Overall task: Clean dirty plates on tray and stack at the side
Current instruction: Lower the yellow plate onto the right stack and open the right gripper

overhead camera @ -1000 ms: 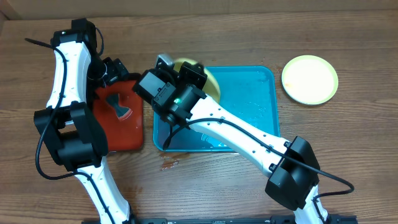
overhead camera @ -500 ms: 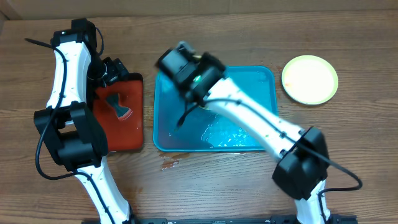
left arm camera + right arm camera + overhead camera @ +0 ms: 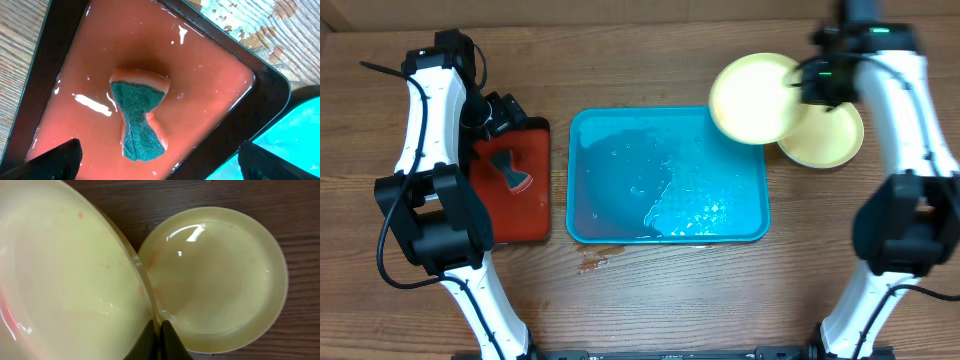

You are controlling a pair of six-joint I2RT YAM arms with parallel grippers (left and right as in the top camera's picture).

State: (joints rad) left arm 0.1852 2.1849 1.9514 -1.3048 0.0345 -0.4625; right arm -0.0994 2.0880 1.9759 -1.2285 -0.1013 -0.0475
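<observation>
My right gripper shifts to the right in the overhead view next, then lowers the held plate onto the second plate (image 3: 822, 134) (image 3: 214, 279), which it only partly covers.
My right gripper (image 3: 803, 84) is shut on the rim of a pale yellow-green plate (image 3: 752, 98) and holds it in the air over the far right corner of the turquoise tray (image 3: 665, 232). In the right wrist view the fingers (image 3: 159, 330) pinch this plate (image 3: 65, 280), which has faint red smears. A second yellow-green plate (image 3: 830, 140) (image 3: 220, 275) lies on the table right of the tray, partly under the held one. The tray is wet and holds no plate. The white plate is out of view. My left gripper (image 3: 157, 162) is open above a sponge.
A red-orange tray with black rim (image 3: 510, 215) (image 3: 210, 75) sits left of the turquoise tray, with a green and orange sponge (image 3: 510, 172) (image 3: 140, 117) lying in it. The left arm (image 3: 425, 110) stands along the table's left side. A small spill (image 3: 592, 265) lies before the tray.
My right arm has swung from the tray's far left corner across to the right, carrying the yellow-green plate to above the plate on the table. The left arm has not moved.
</observation>
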